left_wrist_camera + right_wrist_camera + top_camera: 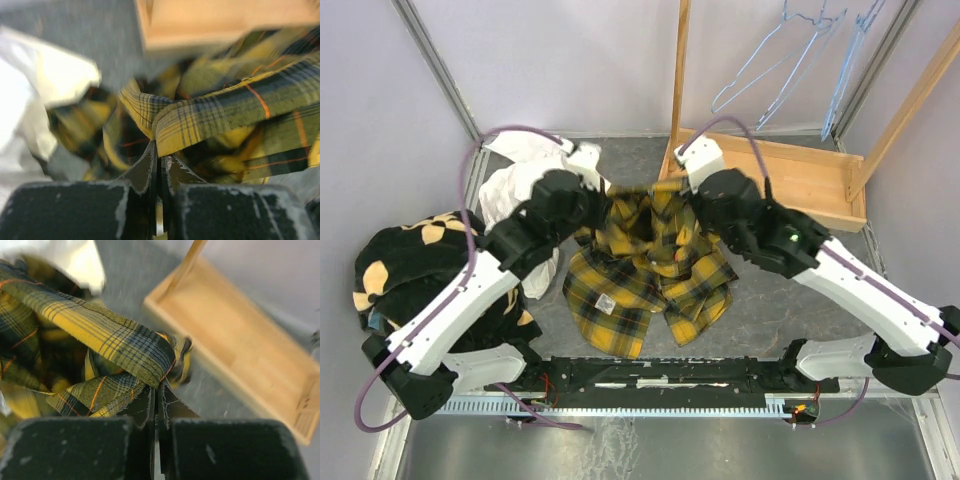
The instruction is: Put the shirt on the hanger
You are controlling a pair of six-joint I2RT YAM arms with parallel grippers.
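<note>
My left gripper should next go back down over the shirt's lower folds and let go of the shirt's top edge.
The yellow and black plaid shirt (645, 265) hangs bunched between my two arms above the table's middle. My left gripper (161, 150) is shut on its top edge at the left, my right gripper (156, 390) on its top edge at the right. The plaid band (225, 112) stretches taut between them and also shows in the right wrist view (100, 335). A small white label (606, 301) shows low on the shirt. Light-blue wire hangers (770, 70) hang on the wooden rack at the back right, apart from both grippers.
A plain white garment (525, 180) lies at the back left, next to my left gripper. A black fleece with tan patches (415, 265) lies at the left. The wooden rack's base tray (810, 180) stands at the back right, just behind my right gripper.
</note>
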